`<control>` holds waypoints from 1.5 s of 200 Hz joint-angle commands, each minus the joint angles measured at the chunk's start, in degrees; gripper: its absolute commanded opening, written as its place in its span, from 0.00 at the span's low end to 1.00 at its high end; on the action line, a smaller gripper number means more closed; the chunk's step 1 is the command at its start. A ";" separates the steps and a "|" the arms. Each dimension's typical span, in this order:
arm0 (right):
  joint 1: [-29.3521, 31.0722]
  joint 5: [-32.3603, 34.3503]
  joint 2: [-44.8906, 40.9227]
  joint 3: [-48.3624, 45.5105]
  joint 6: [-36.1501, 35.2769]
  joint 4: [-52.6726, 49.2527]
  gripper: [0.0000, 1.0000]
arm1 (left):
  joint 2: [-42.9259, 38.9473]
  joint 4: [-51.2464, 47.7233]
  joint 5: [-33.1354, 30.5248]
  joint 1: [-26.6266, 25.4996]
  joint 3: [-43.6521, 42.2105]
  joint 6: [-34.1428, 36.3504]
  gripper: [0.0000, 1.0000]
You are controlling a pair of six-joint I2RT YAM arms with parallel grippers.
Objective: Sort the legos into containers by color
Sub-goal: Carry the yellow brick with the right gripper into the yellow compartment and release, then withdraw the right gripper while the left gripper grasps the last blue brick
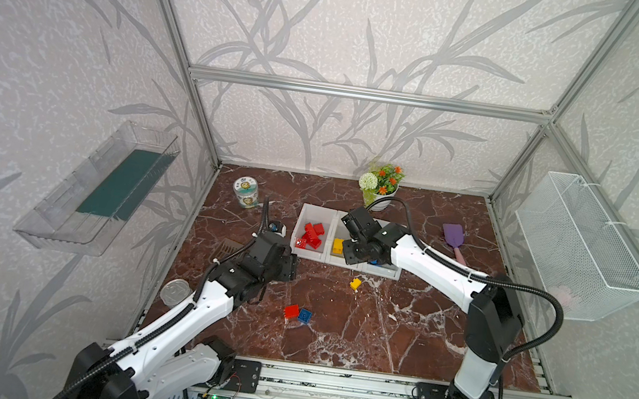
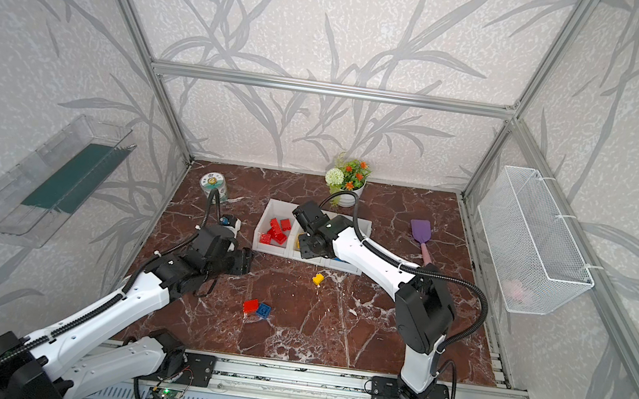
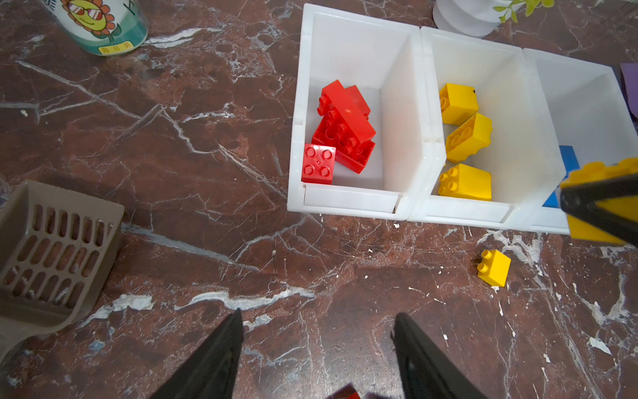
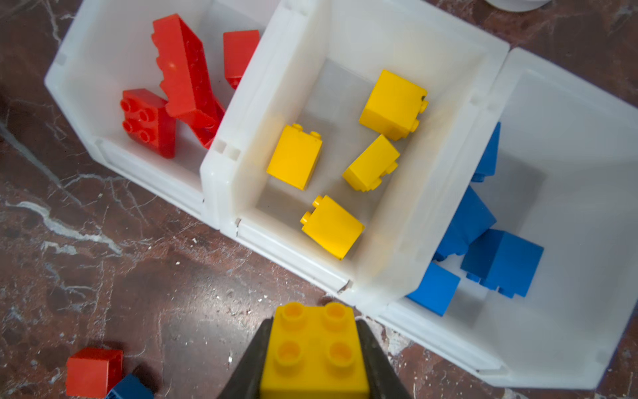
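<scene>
My right gripper moves outward past the middle container's low front next, over the gap among its legos, and releases the yellow lego, since the middle container holds only those.
Three joined white containers (image 1: 343,261) stand mid-table. The left one holds several red legos (image 4: 183,76), the middle one yellow legos (image 4: 295,157), the right one blue legos (image 4: 500,262). My right gripper (image 4: 314,323) is shut on a yellow four-stud lego (image 4: 312,359), just in front of the low fronts of the middle and right containers. My left gripper (image 3: 317,314) is open and empty over bare table, left of the containers' front. On the table lie a loose yellow lego (image 1: 355,284), a red lego (image 1: 291,311) and a blue lego (image 1: 305,316) touching it.
A printed can (image 1: 246,192) and a flower pot (image 1: 380,189) stand at the back. A purple spatula (image 1: 453,237) lies on the right. A brown slotted scoop (image 3: 51,255) and a round lid (image 1: 175,292) lie left. Wire basket (image 1: 580,247) and clear tray (image 1: 101,188) hang on side walls.
</scene>
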 commanded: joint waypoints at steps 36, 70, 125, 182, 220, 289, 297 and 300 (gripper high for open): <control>-2.24 -0.94 8.74 10.54 -2.93 -0.21 0.28 | -1.49 -1.82 -0.60 0.38 -0.84 -1.86 0.71; -3.44 -1.17 12.98 15.43 -2.31 -1.16 0.28 | -2.39 -2.93 -0.51 0.40 -0.83 -1.98 0.72; -3.75 -2.74 14.24 19.12 -1.95 -2.06 0.68 | -2.95 -3.33 0.23 0.40 -0.84 -2.33 0.71; -3.66 -5.48 10.04 15.61 -0.77 0.29 0.69 | -3.12 -3.60 0.69 0.41 -1.09 -2.84 0.72; -3.44 -6.29 5.99 12.30 -0.34 1.79 0.69 | -3.21 -3.72 1.22 0.30 -1.61 -3.31 0.71; -2.70 -6.06 -7.11 -3.40 1.30 6.82 0.69 | -2.76 -5.44 5.02 0.12 -1.45 -2.31 0.71; -2.67 -5.69 -8.88 -6.72 1.95 7.93 0.69 | -3.01 -5.93 5.16 0.06 -1.54 -2.66 0.71; -2.70 -5.68 -10.82 -7.85 2.24 8.34 0.69 | -3.11 -6.22 5.11 -0.09 -1.63 -2.81 0.71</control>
